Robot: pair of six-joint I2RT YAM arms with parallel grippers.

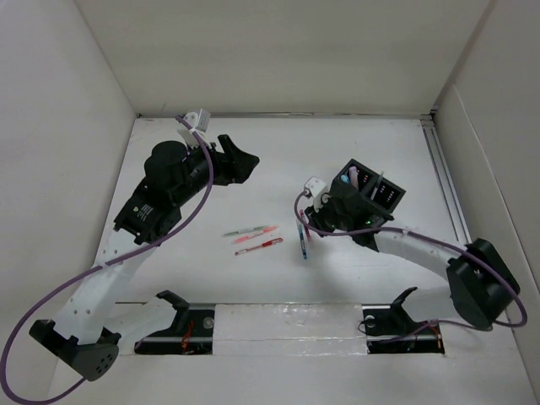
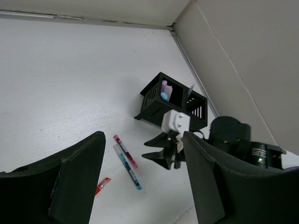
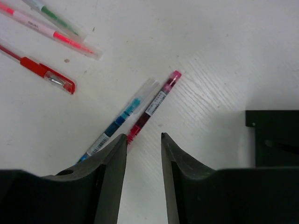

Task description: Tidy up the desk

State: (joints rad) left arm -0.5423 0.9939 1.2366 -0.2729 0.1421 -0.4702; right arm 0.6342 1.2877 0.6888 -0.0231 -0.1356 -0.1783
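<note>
My right gripper needs to move over and down onto the dark red pen's white label (image 1: 305, 221) (image 3: 155, 103) next, since the pen is below it and to its left in the top view.
The white desk (image 1: 278, 160) holds five loose pens. A blue pen (image 3: 119, 122) and a dark red pen (image 3: 154, 103) lie side by side, just ahead of my right gripper (image 3: 144, 135), which is open and empty low over the desk; its left fingertip is next to the dark red pen's end. Both pens show in the top view, blue (image 1: 301, 241) and dark red (image 1: 307, 232). A green pen (image 1: 249, 229), a pink pen (image 1: 253, 238) and a red pen (image 1: 258, 246) lie mid-desk. My left gripper (image 1: 240, 160) is open and empty, raised at the back left.
A small black compartmented box (image 1: 371, 190) stands behind the right wrist, with a purple blue-capped item (image 2: 164, 92) upright in it. White panels wall in the left, back and right sides. The arm bases (image 1: 287, 325) sit at the near edge.
</note>
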